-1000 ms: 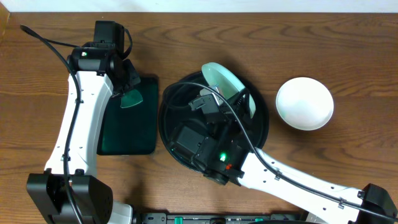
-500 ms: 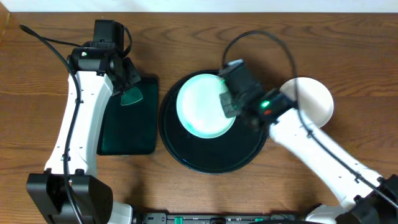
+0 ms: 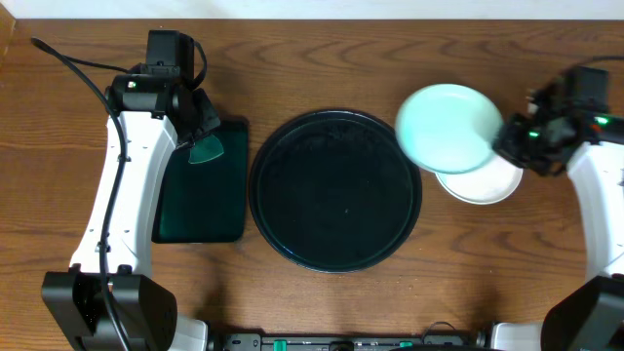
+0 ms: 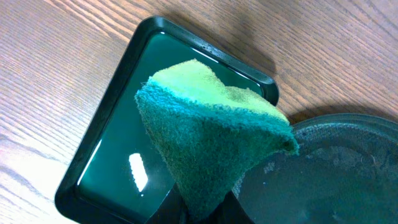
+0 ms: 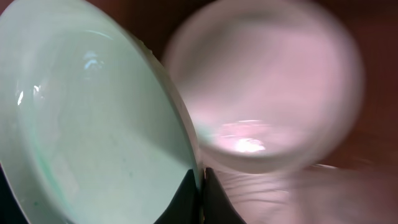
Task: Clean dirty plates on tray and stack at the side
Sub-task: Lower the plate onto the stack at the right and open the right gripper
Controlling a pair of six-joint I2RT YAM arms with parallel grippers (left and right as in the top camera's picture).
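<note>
The right gripper will next go to the right in the overhead view, then down with the mint plate [image 3: 447, 129], since that plate only partly covers the white plate [image 3: 483, 183].
My right gripper [image 3: 507, 146] is shut on the rim of a pale mint-green plate [image 3: 447, 129] and holds it above a white plate [image 3: 483, 183] on the table at the right. In the right wrist view the mint plate [image 5: 93, 124] fills the left and the white plate [image 5: 267, 93] lies blurred behind it, with the jaws [image 5: 200, 186] pinched on the rim. The round black tray [image 3: 336, 190] holds no plates. My left gripper [image 3: 200, 136] is shut on a green sponge [image 4: 211, 134] over the dark green rectangular tray [image 3: 200, 190].
The dark green rectangular tray [image 4: 106, 155] lies left of the black tray [image 4: 323, 168], almost touching it. Bare wooden table surrounds both trays. My left arm runs down the left side of the table.
My right arm swung from over the black tray to the right, carrying the mint plate off the tray and over the white plate. The left arm has not moved.
</note>
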